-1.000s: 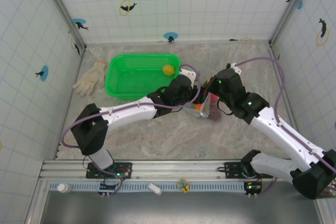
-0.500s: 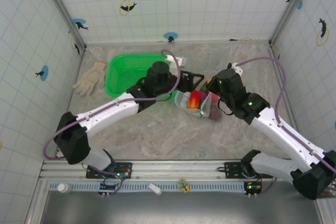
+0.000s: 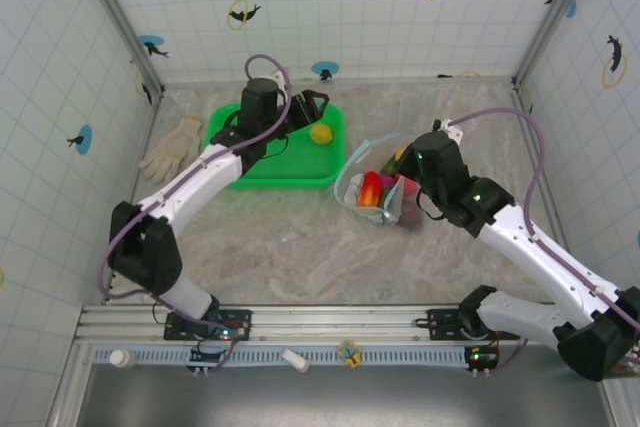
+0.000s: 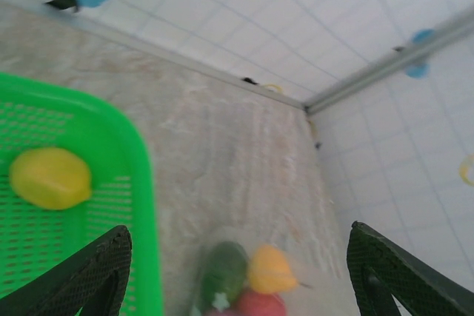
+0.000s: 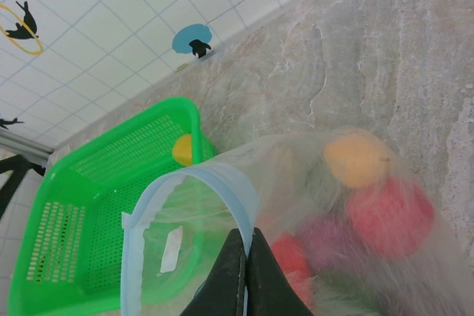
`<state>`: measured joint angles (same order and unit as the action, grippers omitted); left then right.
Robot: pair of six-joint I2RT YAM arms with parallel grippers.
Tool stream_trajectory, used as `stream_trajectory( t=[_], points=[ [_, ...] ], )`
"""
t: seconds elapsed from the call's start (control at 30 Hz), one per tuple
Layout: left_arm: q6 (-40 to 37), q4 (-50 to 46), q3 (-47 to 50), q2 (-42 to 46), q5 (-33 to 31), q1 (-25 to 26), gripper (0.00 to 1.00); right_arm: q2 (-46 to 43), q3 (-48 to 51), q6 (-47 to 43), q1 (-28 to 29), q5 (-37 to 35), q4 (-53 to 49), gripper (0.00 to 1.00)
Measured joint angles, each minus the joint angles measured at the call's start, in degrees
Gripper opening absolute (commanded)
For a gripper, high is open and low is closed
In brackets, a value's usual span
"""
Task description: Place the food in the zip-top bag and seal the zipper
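My left gripper is going to tip downward next, lower into the green basket and close around the yellow piece (image 3: 321,134), the only food still outside the bag.
The clear zip-top bag (image 3: 372,185) lies at mid-table, its mouth turned toward the basket. My right gripper (image 3: 402,185) is shut on its light-blue zipper (image 5: 215,180), fingertips pinching the rim (image 5: 245,258). Inside the bag sits food: an orange piece (image 5: 356,159), a red one (image 5: 390,216), a purple one (image 5: 326,246) and a green one (image 4: 222,271). One yellow piece of food (image 3: 320,133) lies in the green basket (image 3: 235,152). My left gripper (image 3: 308,115) hovers open over the basket's right part with nothing between its fingers (image 4: 89,279); the yellow piece (image 4: 50,177) shows to its left.
A white glove (image 3: 172,147) lies left of the basket. Tiled walls close in the table at the back and on both sides. Bare stone-patterned tabletop (image 3: 290,237) runs between the basket and the arm bases.
My left arm has swung from the bag's mouth back and left to above the basket, still open. The bag's mouth now stands uncovered. The right arm has held still.
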<state>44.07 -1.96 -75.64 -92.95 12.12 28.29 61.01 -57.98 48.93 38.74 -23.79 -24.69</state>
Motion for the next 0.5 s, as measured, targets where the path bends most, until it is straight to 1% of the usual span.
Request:
stream_trajectory(
  t=[0.13,0.23,0.33,0.5],
  points=[
    [4.5,-4.7,-3.1,-7.3,-1.2,-2.3,0.78,-0.7,0.0,-0.9,-0.2,-0.3,0.0,0.00],
    [7.1,-10.1,-10.4,-15.8,-1.2,-2.4,0.76,-1.0,0.0,-1.3,-0.2,-0.5,0.0,0.00],
    [9.0,-13.0,-16.6,-22.9,-1.0,-2.3,0.76,-1.1,0.0,-1.9,-0.2,-0.6,0.0,0.00],
    [13.0,-15.8,-17.4,-27.5,-1.2,-2.3,0.77,-1.4,1.2,-2.5,-0.2,-0.6,0.0,0.00]
  ],
)
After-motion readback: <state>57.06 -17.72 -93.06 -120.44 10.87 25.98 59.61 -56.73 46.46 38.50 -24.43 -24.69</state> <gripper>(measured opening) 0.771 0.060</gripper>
